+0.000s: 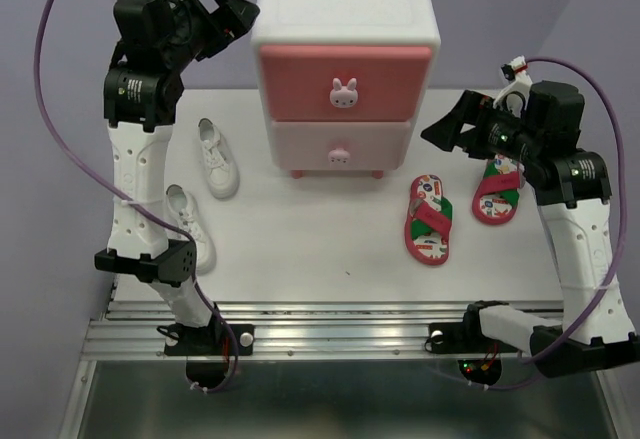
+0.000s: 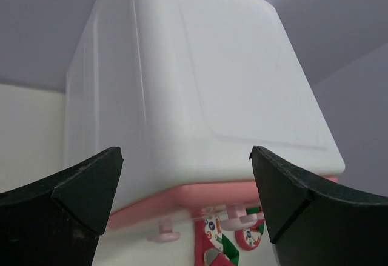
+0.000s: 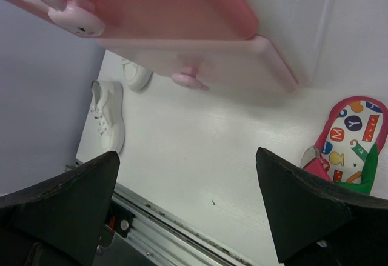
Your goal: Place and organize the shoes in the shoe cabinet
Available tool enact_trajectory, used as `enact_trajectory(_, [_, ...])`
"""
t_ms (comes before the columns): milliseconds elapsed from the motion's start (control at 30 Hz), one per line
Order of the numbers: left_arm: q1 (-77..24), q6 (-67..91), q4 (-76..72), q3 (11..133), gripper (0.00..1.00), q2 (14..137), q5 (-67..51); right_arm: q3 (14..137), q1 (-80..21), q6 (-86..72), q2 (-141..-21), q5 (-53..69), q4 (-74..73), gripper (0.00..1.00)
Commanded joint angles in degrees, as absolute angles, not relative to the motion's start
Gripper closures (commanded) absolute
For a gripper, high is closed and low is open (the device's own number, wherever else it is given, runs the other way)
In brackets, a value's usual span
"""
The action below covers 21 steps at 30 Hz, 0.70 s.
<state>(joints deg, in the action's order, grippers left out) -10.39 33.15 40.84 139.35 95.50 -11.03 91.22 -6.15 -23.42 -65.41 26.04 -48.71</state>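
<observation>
I will swing my right gripper to the left in the top view next, turn to face the shut upper drawer, then move outward onto its bunny knob [image 1: 344,93].
The white shoe cabinet [image 1: 345,4] stands at the back centre with both pink drawers shut, the upper with a bunny knob [image 1: 344,93], the lower with a round one. Two white sneakers [image 1: 216,156] [image 1: 190,225] lie left of it. Two red flip-flops [image 1: 429,219] [image 1: 497,191] lie to its right. My left gripper [image 1: 235,7] is open and empty, raised beside the cabinet's upper left side [image 2: 182,78]. My right gripper [image 1: 450,125] is open and empty, held just right of the lower drawer [image 3: 200,66], above the table. The right wrist view shows one flip-flop [image 3: 351,142] and two sneakers [image 3: 108,120].
The white table [image 1: 320,249] ends at a metal rail [image 1: 330,329] along the near edge, where both arm bases are bolted. A purple wall backs the cabinet. Purple cables loop over both arms.
</observation>
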Motion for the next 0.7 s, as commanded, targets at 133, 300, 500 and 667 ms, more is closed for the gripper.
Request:
enact_trajectory(133, [-10.3, 32.6, 30.6, 141.0, 0.01, 99.9, -16.2, 93.2, -13.2, -20.7, -68.0, 25.1, -45.6, 0.00])
enact_trajectory(300, [-10.2, 31.8, 29.9, 143.3, 0.01, 103.7, -15.7, 94.5, -23.3, -21.8, -71.7, 17.8, -44.8, 0.00])
enact_trajectory(500, [-10.3, 29.8, 31.4, 142.0, 0.01, 105.3, -16.3, 98.2, -34.5, -23.8, -75.7, 7.7, -40.4, 0.00])
enact_trajectory(667, [-10.2, 26.7, 35.2, 140.5, 0.01, 106.4, -18.6, 104.1, -40.2, -25.8, -81.8, -9.7, -39.9, 0.00])
